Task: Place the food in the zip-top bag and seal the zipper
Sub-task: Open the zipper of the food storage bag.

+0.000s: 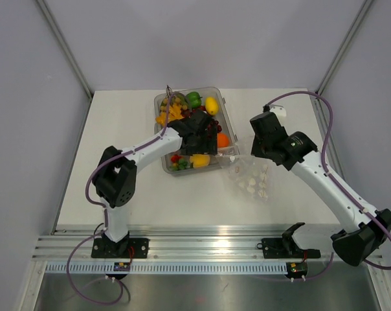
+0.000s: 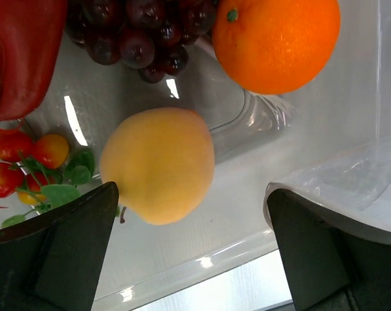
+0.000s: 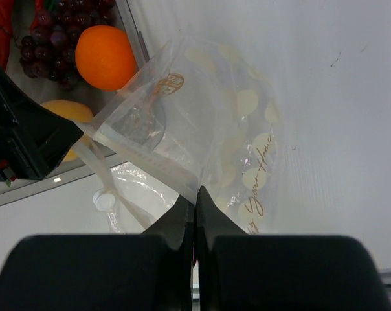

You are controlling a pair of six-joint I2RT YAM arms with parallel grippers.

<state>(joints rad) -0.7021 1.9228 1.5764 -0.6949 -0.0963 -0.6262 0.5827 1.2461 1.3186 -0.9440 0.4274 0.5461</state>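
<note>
The yellow fruit (image 1: pixel 200 161) (image 2: pixel 156 165) is off-centre between the open fingers, so my left gripper will next go down and to the left in the wrist view, around the fruit.
The food lies in a rigid clear tray (image 1: pixel 166 165): an orange (image 2: pixel 276 39), purple grapes (image 2: pixel 137 32), a red pepper (image 2: pixel 21 52), and a yellow fruit (image 2: pixel 156 165). My left gripper (image 2: pixel 190 194) is open over the tray, with the yellow fruit just ahead between its fingers (image 2: pixel 53 253), not gripped. In the top view the left gripper (image 1: pixel 202 146) hovers over the tray's near right part. My right gripper (image 3: pixel 195 194) is shut on the mouth edge of the dotted zip-top bag (image 3: pixel 234 129), holding it up beside the tray. The bag (image 1: pixel 250 178) looks empty. The zipper strip (image 3: pixel 137 152) runs along the mouth.
Small red and orange cherry tomatoes with leaves (image 2: pixel 27 162) lie at the tray's near left. A green pepper (image 1: pixel 193 98) and a lemon (image 1: pixel 211 105) lie at the tray's far end. The bag's raised edge (image 2: pixel 351 181) sits by my left gripper's right finger.
</note>
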